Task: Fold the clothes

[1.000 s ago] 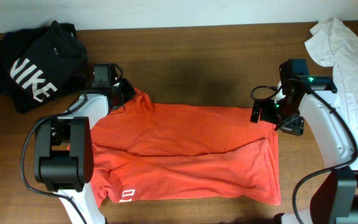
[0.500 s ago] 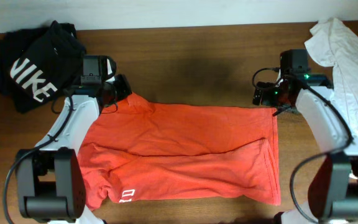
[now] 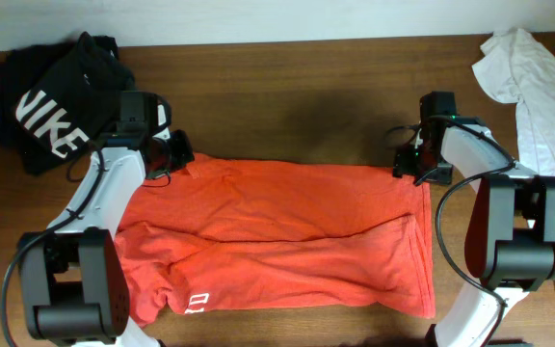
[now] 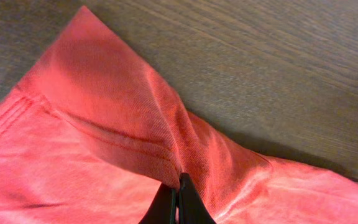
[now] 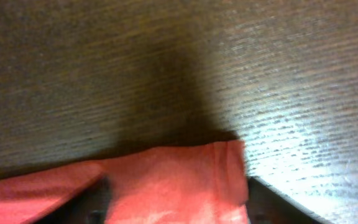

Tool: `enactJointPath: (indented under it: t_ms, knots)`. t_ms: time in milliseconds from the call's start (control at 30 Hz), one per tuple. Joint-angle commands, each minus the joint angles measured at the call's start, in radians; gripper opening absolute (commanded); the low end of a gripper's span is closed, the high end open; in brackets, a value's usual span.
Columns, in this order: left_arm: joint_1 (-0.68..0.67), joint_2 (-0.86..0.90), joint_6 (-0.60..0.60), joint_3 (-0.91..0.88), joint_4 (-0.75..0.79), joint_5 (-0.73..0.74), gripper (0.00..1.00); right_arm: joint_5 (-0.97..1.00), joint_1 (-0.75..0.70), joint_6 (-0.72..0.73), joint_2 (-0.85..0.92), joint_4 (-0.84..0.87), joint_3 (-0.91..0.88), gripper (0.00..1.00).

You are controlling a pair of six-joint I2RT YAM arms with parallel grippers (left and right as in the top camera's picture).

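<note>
I need to lift my left gripper and bring it back over the shirt's near folds point(image 3: 156, 268) beside the white lettering to release the shirt's hem, because the shirt's far half lies spread out.
The clothes, a red-orange T-shirt point(image 3: 287, 231), lie spread across the wooden table with white lettering near the front left hem. My left gripper point(image 3: 176, 154) is at the shirt's far left corner. In the left wrist view its tips point(image 4: 178, 186) are shut on a raised ridge of the fabric point(image 4: 104, 112). My right gripper point(image 3: 410, 166) sits at the far right corner. In the right wrist view that corner point(image 5: 185, 180) lies between the dark fingers point(image 5: 272, 208), which stand apart on either side of it.
A black garment with white NIKE lettering point(image 3: 56, 101) is bunched at the far left corner of the table. A white garment point(image 3: 538, 87) is draped along the right edge. Bare wood point(image 3: 297, 96) lies behind the shirt.
The right gripper has settled over the shirt's far right corner and its jaws have narrowed. The left arm has swung outward, still pinching the far left corner.
</note>
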Motion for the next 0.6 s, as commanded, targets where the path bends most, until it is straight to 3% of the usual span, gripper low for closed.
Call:
enactJointPath:
  t_ms: [0,33,267,367,567]
  knots:
    - [0.011,-0.031,0.019,0.011,-0.015,-0.010,0.00,0.007,-0.004,-0.003,0.019,0.009,0.011,0.52]
    - [0.011,-0.038,0.031,0.011,-0.014,-0.010,0.00,0.007,-0.004,-0.002,0.019,0.010,0.011,0.46]
    - [0.011,-0.174,0.063,0.011,-0.119,-0.010,0.00,0.019,-0.005,0.021,0.019,-0.045,0.055,0.27]
    - [0.011,-0.198,0.063,0.011,-0.246,-0.011,0.00,0.019,-0.005,0.060,0.018,-0.214,0.174,0.04]
    - [0.011,-0.206,0.032,0.011,-0.468,-0.168,0.00,0.018,-0.005,0.134,0.007,-0.488,0.308,0.04]
